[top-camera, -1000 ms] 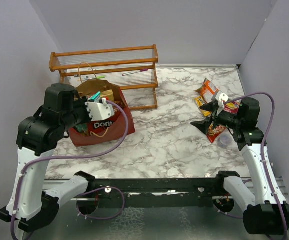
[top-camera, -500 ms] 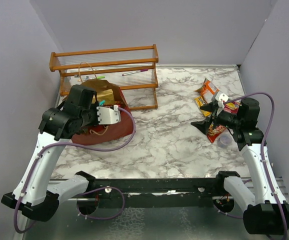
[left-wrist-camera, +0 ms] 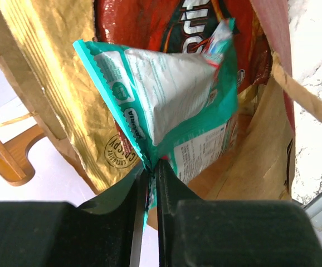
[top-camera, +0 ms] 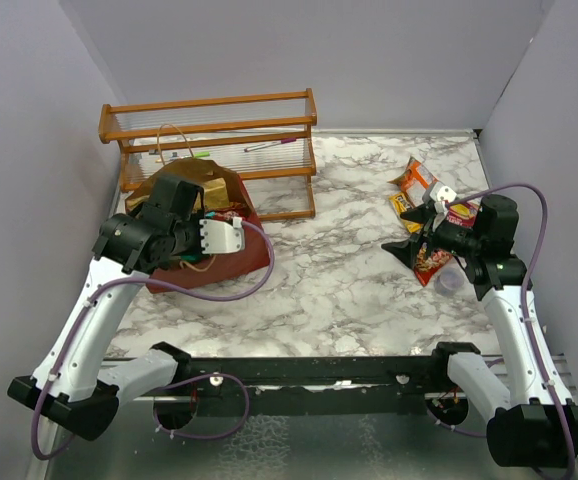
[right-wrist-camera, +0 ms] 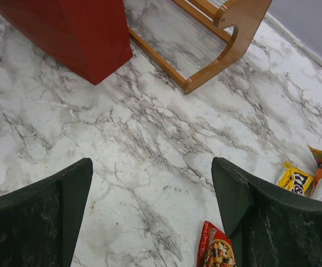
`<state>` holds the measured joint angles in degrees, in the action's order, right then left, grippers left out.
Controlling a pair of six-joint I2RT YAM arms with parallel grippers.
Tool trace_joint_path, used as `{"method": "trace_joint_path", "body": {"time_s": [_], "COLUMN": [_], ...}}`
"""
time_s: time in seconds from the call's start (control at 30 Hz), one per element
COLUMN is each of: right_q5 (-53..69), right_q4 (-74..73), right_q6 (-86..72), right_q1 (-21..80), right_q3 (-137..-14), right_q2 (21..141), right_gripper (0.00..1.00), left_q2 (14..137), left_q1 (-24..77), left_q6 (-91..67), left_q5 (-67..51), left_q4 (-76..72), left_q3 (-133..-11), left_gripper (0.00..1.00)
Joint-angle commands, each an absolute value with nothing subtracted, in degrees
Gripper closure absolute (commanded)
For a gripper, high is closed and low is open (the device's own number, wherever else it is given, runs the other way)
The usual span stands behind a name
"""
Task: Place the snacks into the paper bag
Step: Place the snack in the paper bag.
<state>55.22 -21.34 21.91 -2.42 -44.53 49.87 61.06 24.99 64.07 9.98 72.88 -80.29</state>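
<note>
My right gripper will next move outward past the yellow packet, tilt down and lower onto the orange packet's folded flap (top-camera: 406, 182), because that flap sticks up.
The dark red paper bag (top-camera: 241, 262) stands at the left in front of the rack. In the left wrist view its tan inside (left-wrist-camera: 261, 167) holds a red Doritos bag (left-wrist-camera: 150, 22) and a gold chip bag (left-wrist-camera: 44, 83). My left gripper (top-camera: 187, 203) is over the bag's mouth. It (left-wrist-camera: 151, 167) is shut on the edge of a teal packet (left-wrist-camera: 172, 94) that hangs into the mouth. My right gripper (top-camera: 414, 235) is open and empty above the table (right-wrist-camera: 151, 164). A small red packet (top-camera: 431, 262) lies just under it (right-wrist-camera: 215, 253). Orange packets (top-camera: 417, 180) and a yellow one (right-wrist-camera: 296, 179) lie beyond.
A wooden slatted rack (top-camera: 209, 130) stands behind the bag, and its end shows in the right wrist view (right-wrist-camera: 233, 33). A small purple cup (top-camera: 451, 282) sits by the red packet. Grey walls close the left, back and right sides.
My left arm has dropped and reached forward, bringing the teal packet down into the bag's mouth. The right arm has not moved.
</note>
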Motion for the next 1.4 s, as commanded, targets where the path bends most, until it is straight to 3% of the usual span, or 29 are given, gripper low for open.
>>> {"method": "trace_joint_path", "body": {"time_s": [0.0, 0.67, 1.03, 1.37], "right_q5": [53.71, 51.03, 31.36, 23.86], "right_q4": [-19.88, -19.66, -17.34, -18.08], "right_q6": [22.56, 22.34, 18.36, 16.41], "right_q1": [-2.29, -2.29, -2.38, -2.37], "right_q3": [-43.85, -43.85, -44.66, -50.49], "right_q2": [49.43, 49.9, 54.54, 63.27], "right_gripper": [0.12, 0.12, 0.12, 0.13], "left_q2": [60.81, 60.63, 60.29, 59.31], "left_q1": [25.17, 25.14, 25.15, 25.14], "left_q6": [63.67, 59.7, 48.9, 38.25], "left_q5": [11.08, 11.16, 7.51, 7.78], "left_q4": [71.99, 64.09, 48.03, 37.53], "left_q3": [-78.52, -78.27, -78.13, -77.87], "left_gripper": [0.82, 0.5, 0.31, 0.26]}}
